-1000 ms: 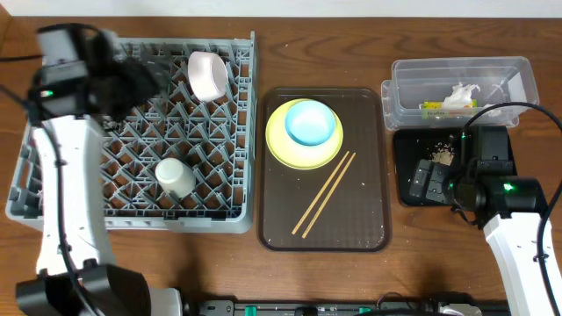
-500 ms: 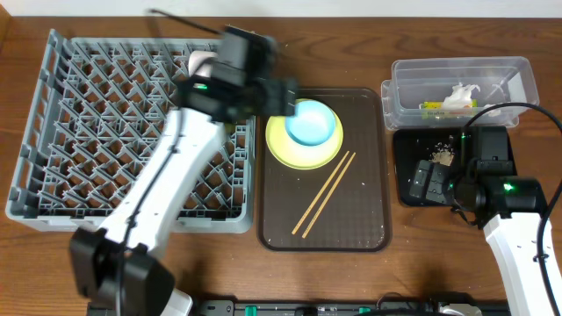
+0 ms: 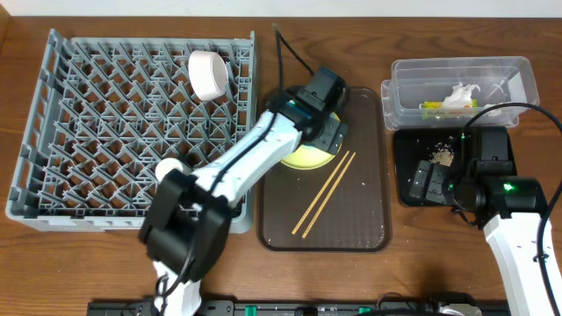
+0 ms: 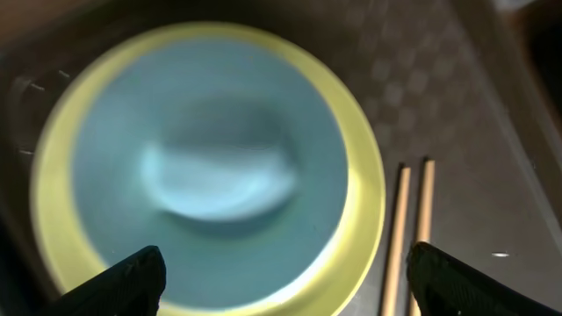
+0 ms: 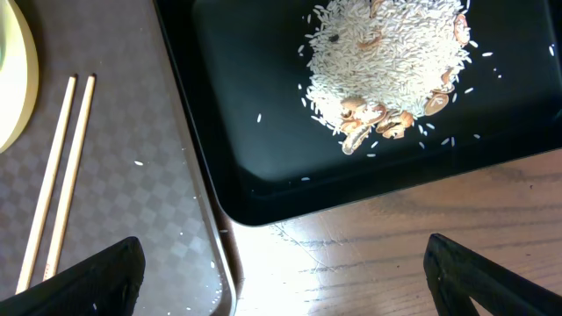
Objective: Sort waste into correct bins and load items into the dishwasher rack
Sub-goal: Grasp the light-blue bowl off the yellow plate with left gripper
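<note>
I should lower my left gripper next onto the light blue bowl's near rim, on the bowl's side by the chopsticks, because that rim is between my open fingers.
A light blue bowl [image 4: 211, 167] sits in a round yellow plate [image 4: 364, 193] on the brown serving tray [image 3: 360, 219]. My left gripper [image 4: 285, 285] hovers open just above them, one fingertip [image 4: 132, 281] over the plate's left rim and the other beyond the wooden chopsticks [image 4: 413, 237]. In the overhead view the left gripper [image 3: 323, 132] covers the bowl. The grey rack [image 3: 88, 123] holds a white bowl [image 3: 208, 75] and a small white cup [image 3: 167, 167]. My right gripper [image 5: 285, 281] is open over the near edge of the black tray [image 5: 263, 132], which holds rice crumbs [image 5: 386, 61].
The clear tub [image 3: 518, 83] at the far right holds the white tissue [image 3: 461, 92] and the yellow-green wrapper [image 3: 435, 107]. The chopsticks [image 3: 325, 193] lie slantwise on the serving tray. My left arm stretches across the rack's near right corner.
My left arm swung from the rack's far left corner across to the serving tray, ending over the blue bowl. Its jaws narrowed slightly. The right arm stayed still.
</note>
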`<state>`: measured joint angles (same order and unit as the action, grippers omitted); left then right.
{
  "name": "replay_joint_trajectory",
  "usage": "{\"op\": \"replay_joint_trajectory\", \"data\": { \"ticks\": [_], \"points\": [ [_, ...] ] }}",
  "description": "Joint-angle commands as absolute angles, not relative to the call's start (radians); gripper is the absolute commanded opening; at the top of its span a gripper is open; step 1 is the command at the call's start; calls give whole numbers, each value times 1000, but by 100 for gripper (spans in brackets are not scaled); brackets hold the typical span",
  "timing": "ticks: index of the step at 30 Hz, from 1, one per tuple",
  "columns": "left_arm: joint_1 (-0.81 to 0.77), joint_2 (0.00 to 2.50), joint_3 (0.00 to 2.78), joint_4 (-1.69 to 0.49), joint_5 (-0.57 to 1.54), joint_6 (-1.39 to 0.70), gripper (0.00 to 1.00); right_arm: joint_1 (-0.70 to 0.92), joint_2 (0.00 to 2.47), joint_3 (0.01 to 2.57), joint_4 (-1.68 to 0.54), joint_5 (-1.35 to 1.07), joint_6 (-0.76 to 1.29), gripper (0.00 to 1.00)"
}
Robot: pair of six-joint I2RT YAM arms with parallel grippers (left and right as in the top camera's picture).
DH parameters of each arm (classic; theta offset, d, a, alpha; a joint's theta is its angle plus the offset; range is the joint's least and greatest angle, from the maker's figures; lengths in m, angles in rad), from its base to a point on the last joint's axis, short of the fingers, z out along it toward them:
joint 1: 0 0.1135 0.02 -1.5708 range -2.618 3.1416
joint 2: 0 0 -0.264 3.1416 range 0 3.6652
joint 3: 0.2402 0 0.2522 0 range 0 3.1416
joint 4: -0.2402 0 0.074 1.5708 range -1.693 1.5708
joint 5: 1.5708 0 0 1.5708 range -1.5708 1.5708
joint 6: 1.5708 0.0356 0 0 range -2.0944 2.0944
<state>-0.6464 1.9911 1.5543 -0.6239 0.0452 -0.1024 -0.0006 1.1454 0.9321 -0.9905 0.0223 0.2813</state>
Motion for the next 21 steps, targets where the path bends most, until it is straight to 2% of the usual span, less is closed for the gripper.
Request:
{"op": "replay_joint_trajectory", "data": {
  "ticks": [1, 6, 12, 17, 18, 21],
  "points": [
    [-654, 2035, 1558, -623, 20, -81, 88, -15, 1144, 937, -992, 26, 286, 99],
    [-658, 2082, 1558, -619, 15, -82, 82, -15, 1144, 937, -992, 26, 286, 99],
    [-658, 2101, 1558, -620, 10, -82, 41, -15, 1144, 937, -992, 26, 286, 99],
    [-661, 2101, 1558, -623, 10, -82, 19, -15, 1144, 937, -992, 26, 282, 99],
    [-661, 2100, 1558, -624, 11, -83, 19, -15, 1144, 937, -992, 26, 282, 99],
    [-661, 2094, 1558, -628, 11, -83, 9, -15, 1144, 937, -992, 26, 282, 99]
  ]
}}
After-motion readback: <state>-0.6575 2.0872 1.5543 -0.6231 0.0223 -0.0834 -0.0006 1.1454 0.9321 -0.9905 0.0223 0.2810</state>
